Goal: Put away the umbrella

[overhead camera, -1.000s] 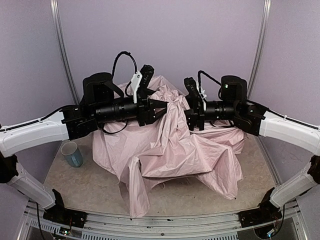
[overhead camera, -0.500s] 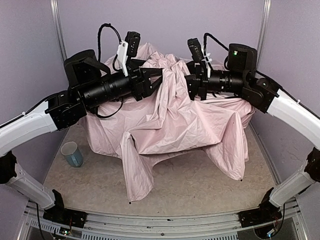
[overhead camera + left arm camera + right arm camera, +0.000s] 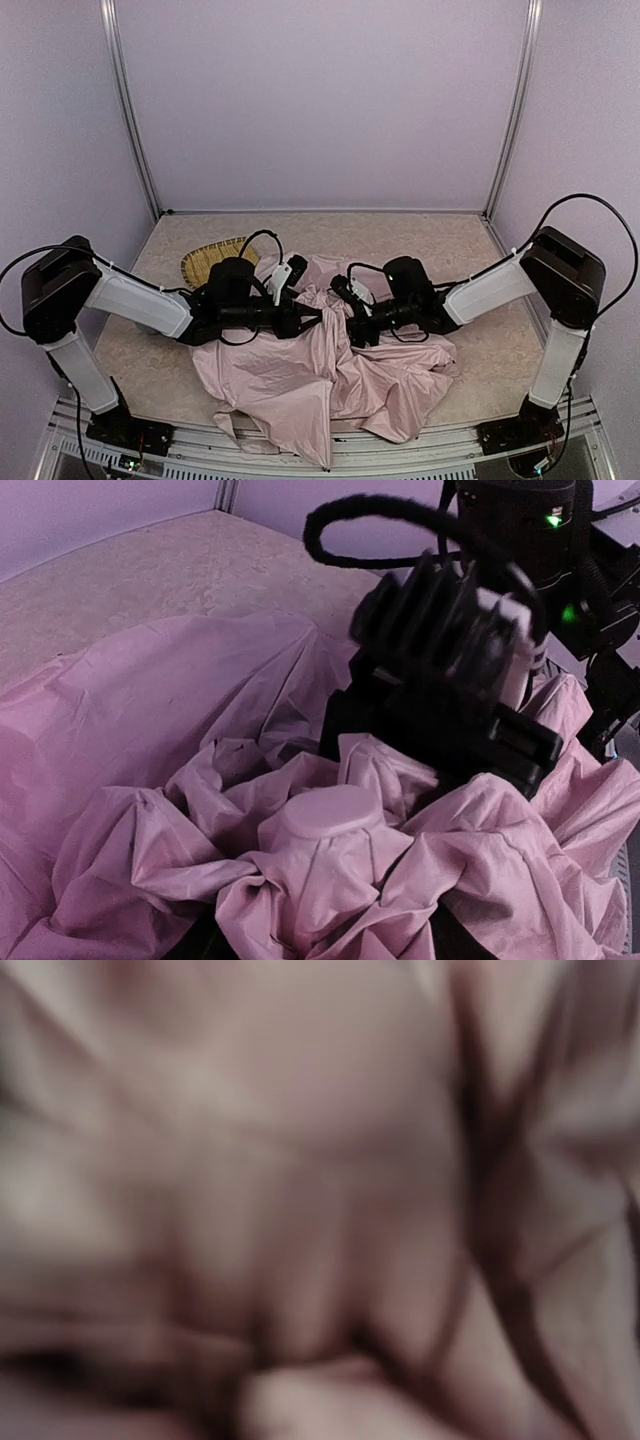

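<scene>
The umbrella's fabric lies crumpled, so the robot's right gripper should next lift the umbrella [image 3: 300,375] up toward the right in the top view, then lower it onto the middle of the table and release it.
The umbrella [image 3: 300,375] is a crumpled heap of pale pink fabric on the table's front middle. My left gripper [image 3: 316,318] and right gripper [image 3: 346,318] meet nose to nose low over the heap's top, both buried in fabric. In the left wrist view a round pink cap [image 3: 330,815] of the umbrella, wrapped in bunched fabric, sits between my left jaws, which are closed on it. The right gripper's black body [image 3: 450,680] faces it just behind. The right wrist view shows only blurred pink fabric [image 3: 300,1160] against the lens. The shaft and handle are hidden.
A woven bamboo tray [image 3: 212,262] lies on the table behind the left arm, at the back left. Purple walls enclose the table on three sides. Fabric hangs over the table's front edge [image 3: 320,455].
Both arms have come down from high up to just above the table. The umbrella fabric, which hung spread from them, now lies crumpled on the table.
</scene>
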You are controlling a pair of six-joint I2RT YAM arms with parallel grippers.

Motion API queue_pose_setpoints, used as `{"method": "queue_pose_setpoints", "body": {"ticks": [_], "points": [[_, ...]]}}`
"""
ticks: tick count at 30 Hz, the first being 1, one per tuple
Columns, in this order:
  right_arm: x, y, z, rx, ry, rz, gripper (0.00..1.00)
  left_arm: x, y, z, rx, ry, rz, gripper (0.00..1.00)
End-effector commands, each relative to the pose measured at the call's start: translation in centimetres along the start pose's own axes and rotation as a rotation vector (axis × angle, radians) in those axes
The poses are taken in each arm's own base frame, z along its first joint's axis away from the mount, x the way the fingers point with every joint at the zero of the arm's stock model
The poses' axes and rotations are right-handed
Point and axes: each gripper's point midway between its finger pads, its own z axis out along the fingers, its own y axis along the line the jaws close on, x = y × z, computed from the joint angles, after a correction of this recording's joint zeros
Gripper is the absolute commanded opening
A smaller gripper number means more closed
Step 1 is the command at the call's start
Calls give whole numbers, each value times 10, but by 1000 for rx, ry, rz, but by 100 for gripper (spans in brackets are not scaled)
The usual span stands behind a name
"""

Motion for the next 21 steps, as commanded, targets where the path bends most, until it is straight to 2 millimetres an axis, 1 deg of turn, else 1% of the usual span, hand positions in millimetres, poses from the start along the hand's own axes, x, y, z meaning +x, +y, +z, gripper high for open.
{"method": "queue_pose_setpoints", "body": {"ticks": [1, 3, 4, 5, 7, 8, 11, 12, 14, 16, 17, 19, 21], "points": [[-108, 4, -28, 72, -240, -170, 16, -12, -3, -10, 82, -79, -68, 1], [-127, 7, -39, 93, -247, -201, 17, -21, -6, -9, 84, -78, -33, 1], [-134, 9, -44, 98, -251, -213, 17, -32, -9, -9, 88, -89, -14, 1], [-142, 13, -51, 104, -259, -228, 17, -35, -11, -9, 89, -85, -4, 2], [-156, 19, -66, 123, -274, -256, 19, -51, -17, -10, 93, -106, 26, 5], [-162, 21, -74, 139, -280, -268, 19, -61, -21, -12, 88, -126, 45, 8], [-174, 23, -91, 190, -252, -288, 20, -85, -31, -17, 67, -179, 85, 22], [-177, 22, -96, 207, -228, -284, 20, -91, -34, -17, 65, -194, 92, 24], [-176, 21, -103, 235, -173, -268, 19, -99, -39, -15, 70, -203, 96, 28], [-174, 22, -112, 254, -131, -245, 18, -101, -46, -8, 88, -195, 95, 33], [-173, 22, -116, 265, -113, -235, 18, -101, -51, -5, 100, -191, 96, 37], [-172, 24, -128, 296, -87, -219, 17, -98, -60, 1, 115, -185, 104, 52], [-169, 21, -143, 361, -71, -214, 16, -100, -62, 0, 105, -201, 111, 71]]}}
